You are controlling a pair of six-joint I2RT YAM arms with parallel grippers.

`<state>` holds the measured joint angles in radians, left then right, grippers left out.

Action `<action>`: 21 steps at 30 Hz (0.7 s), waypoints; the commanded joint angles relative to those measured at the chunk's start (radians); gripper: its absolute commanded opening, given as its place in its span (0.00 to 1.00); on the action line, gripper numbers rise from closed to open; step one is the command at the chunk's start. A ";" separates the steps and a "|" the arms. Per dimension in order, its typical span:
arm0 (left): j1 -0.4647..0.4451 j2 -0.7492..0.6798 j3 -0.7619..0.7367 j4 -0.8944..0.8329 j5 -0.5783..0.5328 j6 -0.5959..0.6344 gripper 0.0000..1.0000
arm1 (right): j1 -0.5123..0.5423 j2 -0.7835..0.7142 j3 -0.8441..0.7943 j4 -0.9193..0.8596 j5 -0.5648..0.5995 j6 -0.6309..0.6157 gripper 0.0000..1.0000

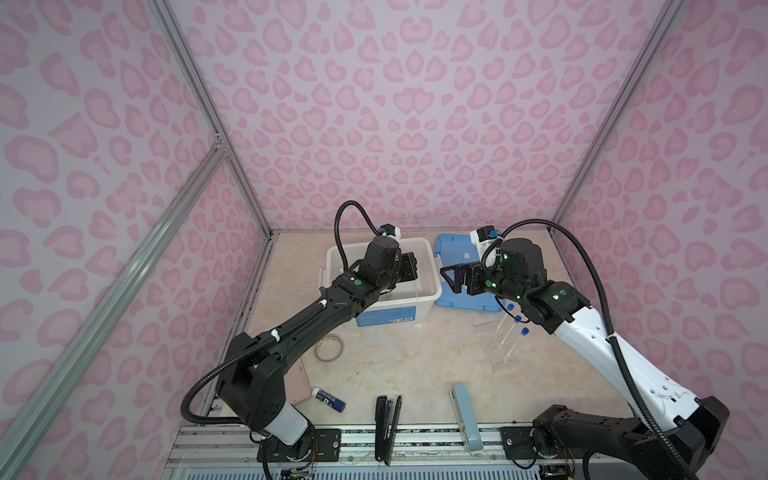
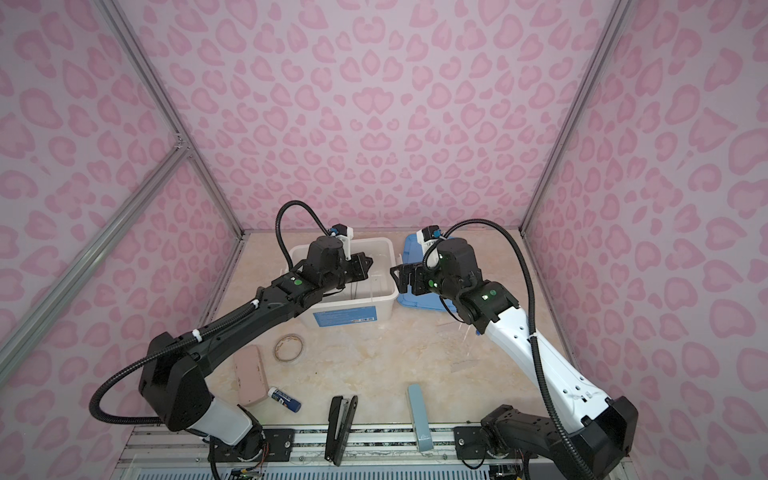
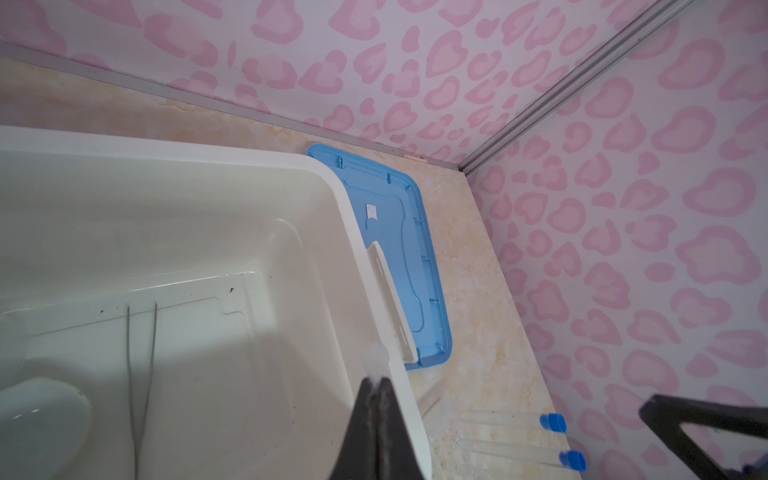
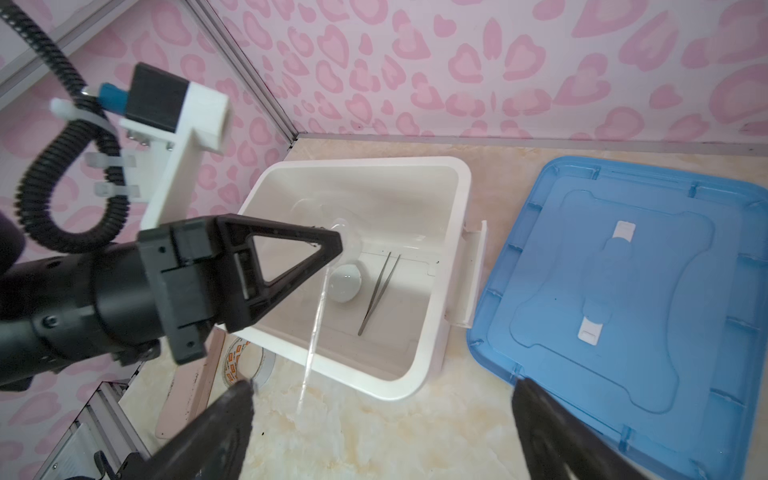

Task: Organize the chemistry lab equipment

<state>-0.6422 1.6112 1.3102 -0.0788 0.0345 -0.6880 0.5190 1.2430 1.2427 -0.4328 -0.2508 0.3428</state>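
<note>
The bin's bare bottom (image 1: pixel 420 288) (image 3: pixel 244 360) beside the tweezers is empty and lies below my left gripper, so my left gripper needs to lower toward the bin's lid side next and release the dropper over that spot.
My left gripper (image 3: pixel 376 384) is shut on the bulb end of a thin clear dropper (image 4: pixel 318 316), which hangs down over the near rim of the white bin (image 4: pixel 399 390). Both top views show this gripper (image 1: pixel 409 266) above the bin (image 2: pixel 353 307). Inside the bin lie metal tweezers (image 4: pixel 380 295), a small white dish (image 4: pixel 344 286) and a faint clear round dish (image 4: pixel 311 208). My right gripper (image 4: pixel 382 386) is open and empty, hovering over bare table between the bin and the blue lid (image 4: pixel 623 291). Three blue-capped tubes (image 1: pixel 517 319) lie on the table under the right arm.
The blue lid (image 1: pixel 457 249) lies flat to the right of the bin. Nearer the front are a tape roll (image 1: pixel 329 348), a blue glue stick (image 1: pixel 328 399), a black stapler (image 1: pixel 388 428), a pale-blue stapler (image 1: pixel 465 415) and a pink block (image 2: pixel 251 380).
</note>
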 commanded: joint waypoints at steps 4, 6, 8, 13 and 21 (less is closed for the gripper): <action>0.011 0.149 0.112 0.089 0.006 -0.040 0.03 | -0.001 0.109 0.088 -0.032 -0.031 -0.065 0.97; 0.013 0.181 0.131 0.098 -0.016 -0.035 0.03 | -0.002 0.135 0.098 -0.026 -0.045 -0.078 0.97; 0.015 0.217 0.151 0.097 -0.022 -0.037 0.03 | -0.002 0.163 0.110 -0.024 -0.052 -0.089 0.97; 0.016 0.282 0.142 0.126 -0.026 -0.044 0.03 | -0.004 0.221 0.138 -0.038 -0.065 -0.109 0.96; 0.021 0.344 0.111 0.184 -0.012 -0.060 0.03 | -0.004 0.251 0.147 -0.039 -0.075 -0.120 0.96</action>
<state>-0.6228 1.9350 1.4311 0.0448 0.0189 -0.7322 0.5148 1.4845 1.3857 -0.4686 -0.3115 0.2379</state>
